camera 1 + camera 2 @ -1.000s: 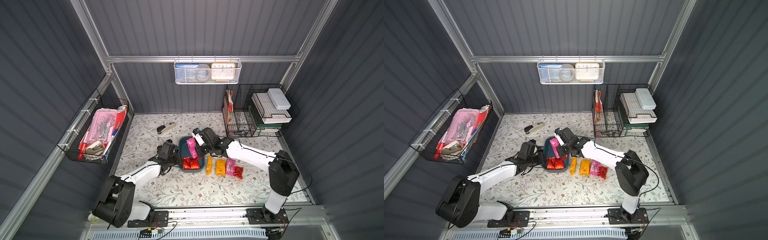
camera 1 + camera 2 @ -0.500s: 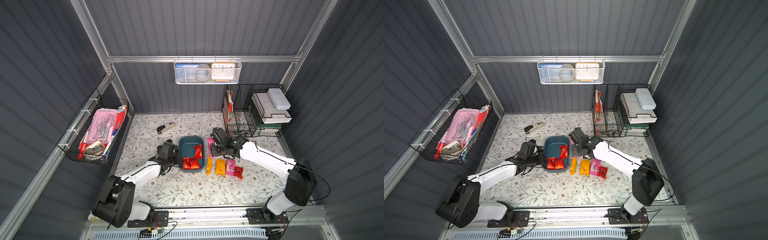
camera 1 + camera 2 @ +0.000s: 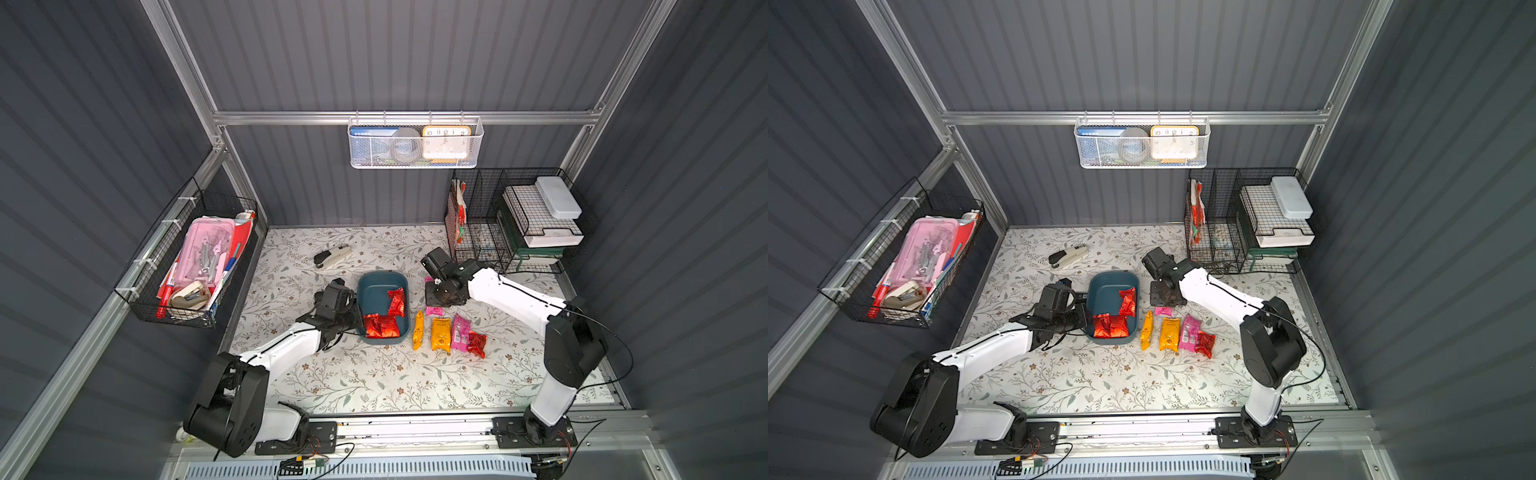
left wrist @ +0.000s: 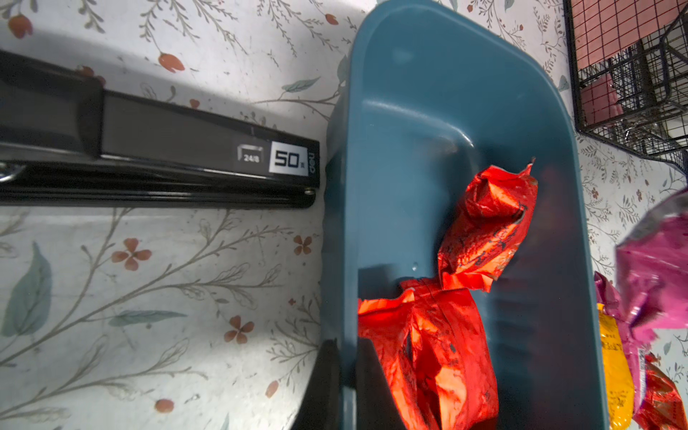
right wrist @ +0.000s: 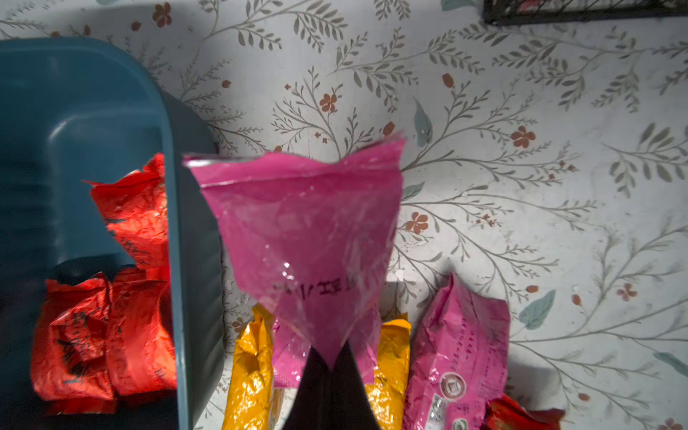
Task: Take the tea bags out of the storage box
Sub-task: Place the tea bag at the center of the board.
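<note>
My right gripper comes down toward the tabletop outward of the yellow tea bag next and lets go of the pink tea bag (image 5: 305, 223) there, since that spot is bare.
The teal storage box (image 3: 380, 286) lies mid-table with three red tea bags (image 3: 381, 326) in its near end. My left gripper (image 4: 348, 350) is shut on the box's left wall, one finger inside and one outside. My right gripper (image 5: 329, 357) is shut on a pink tea bag (image 5: 305, 223), which hangs above the table just right of the box (image 5: 175, 223); in a top view its tip (image 3: 434, 311) shows under the gripper (image 3: 440, 297). Orange, yellow, pink and red tea bags (image 3: 441, 334) lie in a row on the table right of the box.
A beige and black stapler (image 3: 332, 256) lies back and to the left of the box, and a black one close to its left wall (image 4: 186, 156). Black wire baskets (image 3: 478, 220) stand at the back right. A wire basket (image 3: 195, 257) hangs on the left wall and a white mesh basket (image 3: 415, 143) on the back rail.
My right gripper has carried the pink tea bag out of the box, rightward, to above the table by the row. The left arm has stayed on the box wall.
</note>
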`<move>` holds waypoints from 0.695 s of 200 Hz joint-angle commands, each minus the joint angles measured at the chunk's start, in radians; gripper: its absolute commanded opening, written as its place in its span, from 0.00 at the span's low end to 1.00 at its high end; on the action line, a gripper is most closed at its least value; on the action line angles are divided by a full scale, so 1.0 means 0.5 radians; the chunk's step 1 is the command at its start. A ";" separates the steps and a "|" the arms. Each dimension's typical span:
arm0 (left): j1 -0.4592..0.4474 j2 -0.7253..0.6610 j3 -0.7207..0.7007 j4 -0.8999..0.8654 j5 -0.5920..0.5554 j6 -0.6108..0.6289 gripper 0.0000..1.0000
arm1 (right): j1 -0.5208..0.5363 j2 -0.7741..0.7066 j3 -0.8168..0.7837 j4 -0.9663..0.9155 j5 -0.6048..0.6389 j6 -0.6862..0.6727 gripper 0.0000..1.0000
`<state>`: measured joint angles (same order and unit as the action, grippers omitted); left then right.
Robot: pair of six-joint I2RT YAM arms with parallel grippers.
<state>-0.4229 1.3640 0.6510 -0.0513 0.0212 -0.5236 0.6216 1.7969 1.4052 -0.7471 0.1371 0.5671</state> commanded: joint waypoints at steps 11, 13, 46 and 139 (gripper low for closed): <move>0.002 -0.059 -0.008 0.010 -0.001 -0.004 0.00 | -0.068 0.153 0.128 -0.116 -0.064 -0.035 0.00; 0.002 -0.059 -0.010 0.009 -0.001 -0.003 0.00 | -0.071 0.163 0.133 -0.120 -0.068 -0.036 0.00; 0.002 -0.050 -0.016 0.014 -0.008 -0.001 0.00 | -0.096 0.305 0.224 -0.150 -0.080 -0.089 0.00; 0.004 0.005 0.007 -0.012 -0.015 0.016 0.00 | -0.098 0.378 0.344 -0.258 -0.030 -0.169 0.21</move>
<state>-0.4229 1.3624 0.6510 -0.0544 0.0139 -0.5236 0.5728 2.0117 1.5578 -0.8352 0.1059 0.4969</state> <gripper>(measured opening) 0.102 0.143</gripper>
